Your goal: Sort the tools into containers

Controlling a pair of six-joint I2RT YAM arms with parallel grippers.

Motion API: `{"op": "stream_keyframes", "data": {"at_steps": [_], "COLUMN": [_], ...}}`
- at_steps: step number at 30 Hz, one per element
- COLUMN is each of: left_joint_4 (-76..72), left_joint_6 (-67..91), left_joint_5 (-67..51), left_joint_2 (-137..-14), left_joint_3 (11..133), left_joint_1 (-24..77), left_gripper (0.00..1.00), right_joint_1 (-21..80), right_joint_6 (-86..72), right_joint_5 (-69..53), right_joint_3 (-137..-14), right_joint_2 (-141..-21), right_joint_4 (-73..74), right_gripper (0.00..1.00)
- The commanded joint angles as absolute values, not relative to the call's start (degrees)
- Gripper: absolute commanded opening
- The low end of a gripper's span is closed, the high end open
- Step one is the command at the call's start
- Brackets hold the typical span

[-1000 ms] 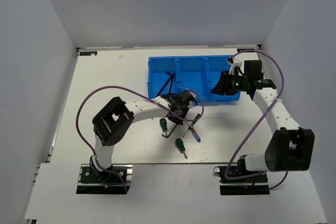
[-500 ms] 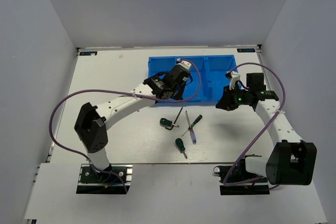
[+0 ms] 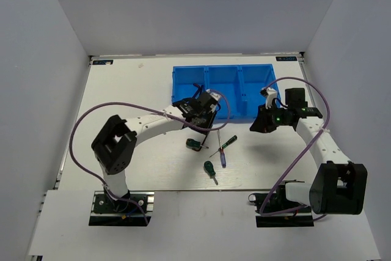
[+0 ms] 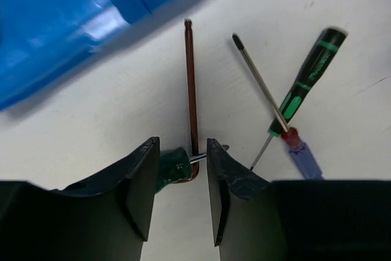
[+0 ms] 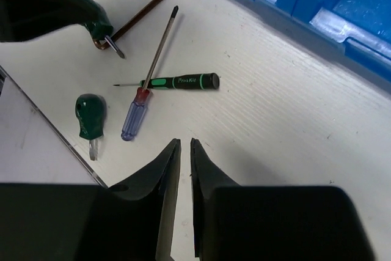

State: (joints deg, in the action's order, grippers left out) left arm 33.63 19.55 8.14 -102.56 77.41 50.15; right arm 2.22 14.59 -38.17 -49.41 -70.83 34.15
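Note:
The stubby screwdriver lies across the brown hex key (image 4: 191, 90) by its bent end, and the hex key's long stem is free. My left gripper should go down onto that stem next.
My left gripper (image 3: 204, 124) is open and empty just in front of the blue tray (image 3: 256, 73). In the left wrist view its fingertips (image 4: 181, 148) stand either side of the bent end of a brown hex key (image 4: 191, 90), which lies against a stubby green-handled screwdriver (image 4: 171, 166). A black-green screwdriver (image 4: 308, 80) and a blue-handled one (image 4: 303, 156) cross just to the right. My right gripper (image 5: 185, 142) is shut and empty above bare table, right of the tools (image 3: 258, 125). A second stubby green screwdriver (image 5: 90, 117) lies nearest the arms.
The blue tray's front wall (image 4: 61, 22) runs close behind the tools. A dark hex key (image 3: 197, 88) lies in its left compartment. The table's near edge (image 5: 55, 132) runs just beyond the second stubby screwdriver. Purple cables loop over both arms.
My left gripper went from the tools up over the tray's left compartment and has come back above the tools. My right gripper moved from the tray's right compartment toward the table middle.

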Motion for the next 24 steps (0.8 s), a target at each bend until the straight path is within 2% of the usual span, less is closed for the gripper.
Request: {"op": "stream_keyframes", "data": {"at_steps": [1, 12, 14, 15, 18, 20, 24], "left_joint_4": [28.3, 30.8, 30.8, 30.8, 32.7, 33.9, 35.2], "left_joint_6": [19.1, 17.2, 17.2, 16.7, 16.7, 16.7, 16.7], "left_joint_5": [3.2, 3.7, 3.7, 3.7, 4.2, 5.9, 8.1], "left_joint_2": [-103.7, -113.5, -114.0, -114.0, -114.6, -115.3, -115.8], "left_joint_3": [76.3, 79.1, 79.1, 78.6, 78.0, 78.0, 75.7], "left_joint_1": [50.5, 51.1, 51.1, 51.1, 51.6, 52.1, 53.4], "left_gripper": [0.48, 0.48, 0.44, 0.42, 0.28, 0.15, 0.03], "right_joint_1": [2.0, 2.1, 2.0, 2.2, 1.9, 2.0, 2.1], "right_joint_6": [15.2, 14.5, 14.1, 14.1, 13.7, 13.2, 12.4], "right_joint_5": [-39.6, -39.7, -39.5, -39.5, -39.4, -39.6, -40.0], "right_joint_3": [-48.5, -48.3, -48.1, -47.9, -47.8, -47.8, -47.8], "right_joint_2": [-70.9, -71.3, -71.1, -71.2, -71.1, -71.6, -72.1], "right_joint_4": [34.8, 34.9, 34.8, 34.8, 34.4, 34.2, 33.7], "right_gripper": [0.18, 0.18, 0.18, 0.18, 0.18, 0.18, 0.18]}}
